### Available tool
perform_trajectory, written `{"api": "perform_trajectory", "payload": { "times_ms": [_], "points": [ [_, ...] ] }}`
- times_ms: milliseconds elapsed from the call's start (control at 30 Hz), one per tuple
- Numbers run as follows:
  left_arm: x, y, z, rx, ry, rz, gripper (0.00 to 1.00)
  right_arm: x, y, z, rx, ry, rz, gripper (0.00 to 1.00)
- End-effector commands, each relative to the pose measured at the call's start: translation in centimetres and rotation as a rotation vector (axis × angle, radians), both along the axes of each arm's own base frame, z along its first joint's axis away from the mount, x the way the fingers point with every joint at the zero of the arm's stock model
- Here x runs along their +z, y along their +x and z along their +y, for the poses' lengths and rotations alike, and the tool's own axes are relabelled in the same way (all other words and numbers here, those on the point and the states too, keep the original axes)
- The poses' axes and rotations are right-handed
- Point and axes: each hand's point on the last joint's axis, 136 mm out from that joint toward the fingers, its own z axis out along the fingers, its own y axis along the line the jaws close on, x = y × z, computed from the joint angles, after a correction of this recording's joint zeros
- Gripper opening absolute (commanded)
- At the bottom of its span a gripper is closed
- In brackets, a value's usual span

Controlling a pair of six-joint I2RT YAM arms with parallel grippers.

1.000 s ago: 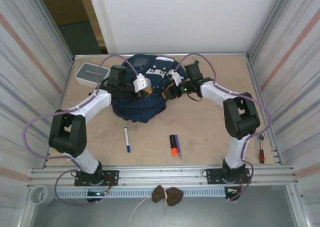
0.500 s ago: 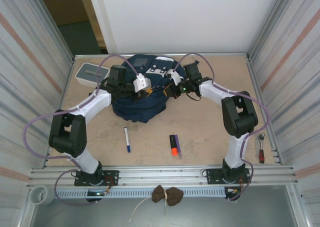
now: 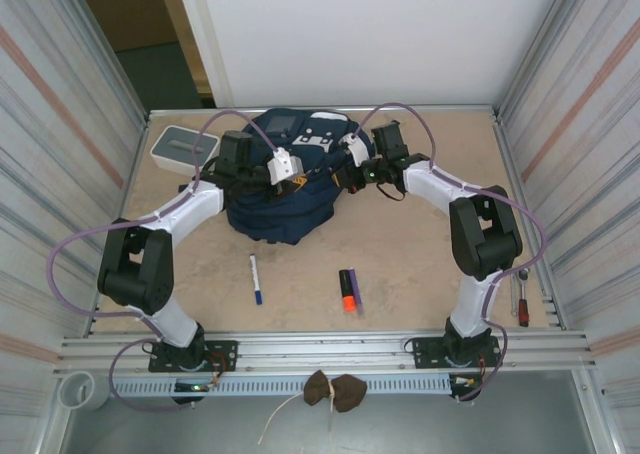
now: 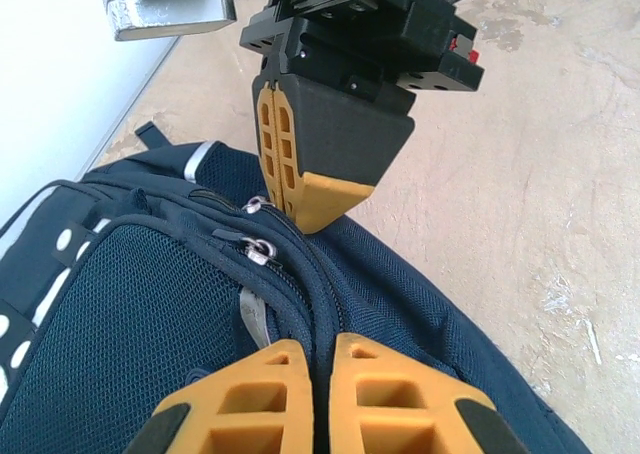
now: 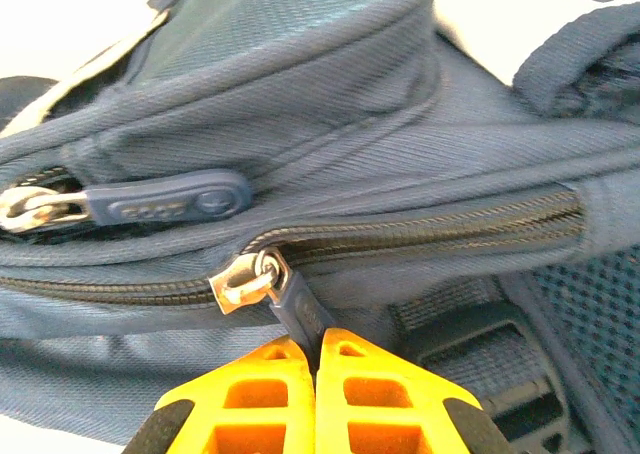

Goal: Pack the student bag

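Observation:
My right gripper holds the blue zip pull tab (image 5: 297,309), which is drawn straight, so it will ease toward the silver slider (image 5: 238,279) and open its fingers to release the tab.
The student bag (image 3: 272,206), navy blue, lies at the back middle of the table. My left gripper (image 3: 296,180) rests on its top; in the left wrist view it (image 4: 320,349) is shut on a ridge of the bag (image 4: 140,304) beside a zip. My right gripper (image 3: 342,178) comes in from the right, its yellow tips (image 4: 318,206) facing the left one. In the right wrist view it (image 5: 315,346) is shut on the dark blue zip pull tab (image 5: 297,309), which hangs from a silver slider (image 5: 238,279) on the bag's (image 5: 300,64) zip.
A small white-and-grey box (image 3: 186,146) sits at the back left. A blue-and-white pen (image 3: 254,278) and an orange, black and purple marker (image 3: 348,290) lie on the table in front of the bag. A red-handled tool (image 3: 520,302) lies by the right wall.
My right gripper has closed onto the zip pull tab and shifted slightly back and right. The left gripper has kept its hold on the bag.

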Motion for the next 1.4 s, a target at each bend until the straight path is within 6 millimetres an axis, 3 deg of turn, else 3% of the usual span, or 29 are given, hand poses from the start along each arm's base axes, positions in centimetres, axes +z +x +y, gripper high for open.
{"api": "perform_trajectory", "payload": {
  "times_ms": [0, 300, 400, 467, 600, 667, 800, 1000, 1200, 1300, 1367],
  "points": [
    [4.6, -2.4, -0.6, -0.132, -0.124, -0.067, 0.00, -1.1, 5.0, -8.2, -0.346, -0.131, -0.006, 0.00],
    [4.5, -2.5, -0.6, -0.144, -0.129, -0.061, 0.00, -0.4, 5.8, -11.7, -0.500, -0.255, -0.042, 0.00],
    [4.7, -2.7, -0.7, -0.160, -0.143, -0.055, 0.00, -0.4, 5.8, -11.9, -0.500, -0.275, -0.033, 0.00],
    [4.7, -2.7, -0.8, -0.165, -0.147, -0.053, 0.00, 0.0, 5.1, -10.8, -0.441, -0.226, -0.029, 0.02],
    [4.7, -2.7, -0.9, -0.169, -0.146, -0.050, 0.00, 2.5, 0.7, -5.5, -0.114, 0.029, 0.047, 0.36],
    [4.7, -2.7, -0.8, -0.169, -0.144, -0.053, 0.00, 3.4, -0.7, -3.9, -0.009, 0.081, 0.039, 0.44],
    [4.7, -2.7, -0.8, -0.168, -0.144, -0.052, 0.00, 3.3, -1.5, -2.4, 0.086, 0.100, 0.023, 0.52],
    [4.9, -2.7, -0.9, -0.169, -0.149, -0.050, 0.00, 2.2, -1.5, -0.2, 0.188, 0.092, 0.022, 0.52],
    [5.1, -2.8, -0.8, -0.169, -0.150, -0.052, 0.00, 1.2, -0.4, 0.7, 0.220, 0.061, 0.003, 0.50],
    [5.1, -2.8, -0.8, -0.169, -0.150, -0.053, 0.00, 0.8, 0.0, 0.8, 0.224, 0.047, 0.001, 0.45],
    [5.1, -2.8, -0.8, -0.170, -0.150, -0.052, 0.00, 0.7, 0.4, 0.7, 0.216, 0.044, -0.002, 0.35]
  ]
}}
